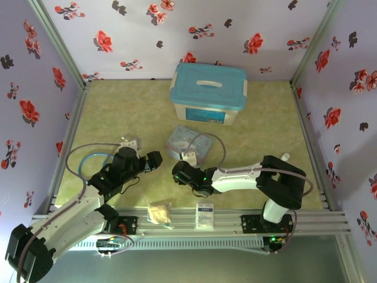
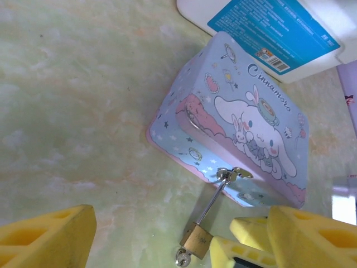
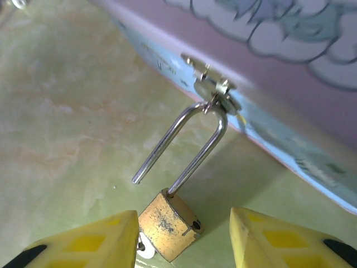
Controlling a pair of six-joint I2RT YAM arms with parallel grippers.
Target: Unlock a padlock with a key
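My right gripper is open and the brass padlock body (image 3: 170, 228) is still just beyond the tips of its two fingers, so it needs to move down over the padlock body and close its fingers on it.
The small brass padlock (image 3: 169, 225) hangs by its shackle (image 3: 192, 139) from the hasp of the blue cartoon tin (image 2: 240, 128). One shackle leg is out of the body and stands free. The key (image 3: 146, 247) sticks in the bottom of the padlock (image 2: 196, 239), its round head (image 2: 182, 257) showing. My right gripper (image 3: 184, 220) is open and just short of the padlock body: its left finger is the nearer one to the key, and its right finger stands clear of the body. My left gripper (image 2: 181, 215) is open wide, well back from the padlock, with nothing between its fingers.
A white storage box with a teal lid (image 1: 207, 93) stands behind the tin (image 1: 191, 141). A beige packet (image 1: 159, 213) and a white card (image 1: 204, 215) lie on the front rail. Flowered walls close in the left, right and back.
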